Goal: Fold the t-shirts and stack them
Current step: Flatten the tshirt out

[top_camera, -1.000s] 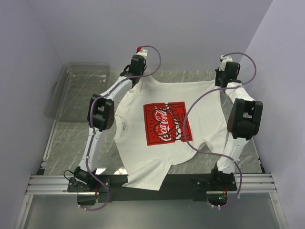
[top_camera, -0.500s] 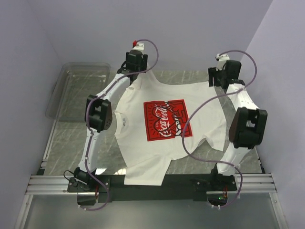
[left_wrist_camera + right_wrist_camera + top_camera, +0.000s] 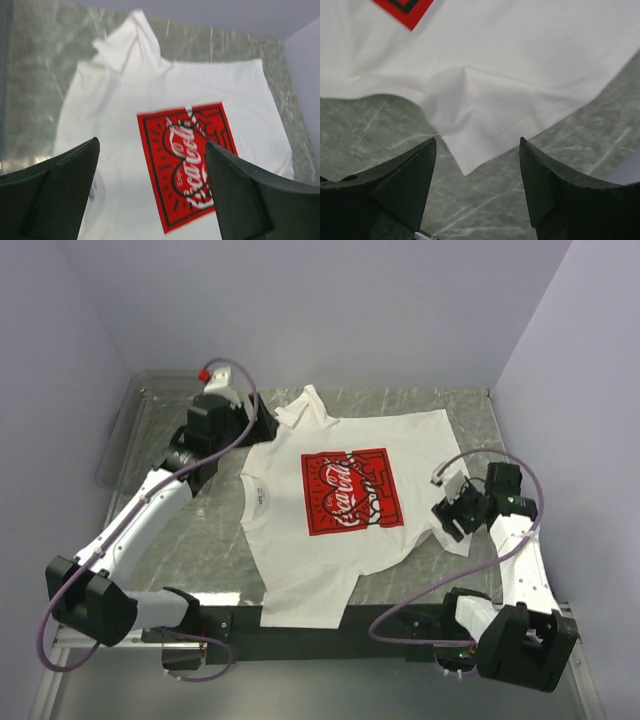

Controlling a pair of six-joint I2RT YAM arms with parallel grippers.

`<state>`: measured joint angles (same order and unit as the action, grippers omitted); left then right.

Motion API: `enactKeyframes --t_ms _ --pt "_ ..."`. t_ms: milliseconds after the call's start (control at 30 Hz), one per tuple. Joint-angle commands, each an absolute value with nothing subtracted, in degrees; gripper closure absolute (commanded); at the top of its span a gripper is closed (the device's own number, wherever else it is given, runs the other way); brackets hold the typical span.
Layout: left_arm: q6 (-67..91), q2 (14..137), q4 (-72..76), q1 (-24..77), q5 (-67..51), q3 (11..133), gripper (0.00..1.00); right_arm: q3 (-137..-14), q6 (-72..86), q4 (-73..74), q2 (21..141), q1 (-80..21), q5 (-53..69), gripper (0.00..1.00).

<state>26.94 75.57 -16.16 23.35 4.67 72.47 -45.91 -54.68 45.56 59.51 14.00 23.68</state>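
Observation:
The shirt's near hem corner [image 3: 458, 546] [image 3: 465, 156] lies below my right gripper, framed between its open fingers. Next, my right gripper lowers onto that corner and closes.
One white t-shirt [image 3: 300, 540] lies spread on the table with its red Coca-Cola print [image 3: 350, 490] facing up and its collar to the left. Its far sleeve [image 3: 300, 405] is crumpled, and its near sleeve reaches over the table's front edge. My left gripper [image 3: 250, 430] hovers open above the shirt's far-left shoulder, holding nothing. The left wrist view shows the t-shirt [image 3: 125, 90] beneath that gripper [image 3: 151, 145]. My right gripper [image 3: 450, 510] is open just off the shirt's near-right hem corner. In the right wrist view that corner of the t-shirt [image 3: 470, 145] lies between the fingers of the gripper [image 3: 477, 141], untouched.
A clear plastic bin [image 3: 140, 430] stands at the far left, beside the left arm. Grey walls close in the table at the back and both sides. The black mounting rail [image 3: 380, 620] runs along the near edge.
Both grippers opened and let go of the shirt's far edge. The left arm swung back to the left and the right arm drew back to the near right. The shirt now lies flat.

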Motion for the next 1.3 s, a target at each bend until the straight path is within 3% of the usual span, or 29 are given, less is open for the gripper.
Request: enactKeyframes --t_ms 0,133,367,533,833,1133,1267 --pt "36.8 72.7 -21.5 23.1 -1.7 58.9 0.1 -40.6 -61.3 47.7 57.4 13.2 23.4 0.26" --pt "47.7 64.0 -22.3 23.5 -7.6 44.4 0.21 -37.4 -59.8 43.6 58.5 12.8 22.1 0.27" --pt "60.6 45.8 -27.2 28.9 -8.9 27.4 0.19 -33.2 -62.0 40.8 57.7 12.7 19.6 0.27" --pt "66.8 42.5 -33.3 32.9 -8.3 24.3 0.2 -32.0 -61.5 39.2 58.4 12.7 18.9 0.27" --pt "72.9 44.0 -28.9 39.8 -7.8 17.6 0.29 -32.0 -59.2 35.0 60.9 11.4 20.2 0.3" --pt "76.3 47.5 -20.8 43.0 -8.1 13.7 0.41 -31.2 -55.0 32.3 62.2 10.5 21.4 0.42" --pt "76.3 49.7 -17.5 43.2 -8.3 13.4 0.51 -32.3 -53.4 33.4 65.9 10.5 20.8 0.62"
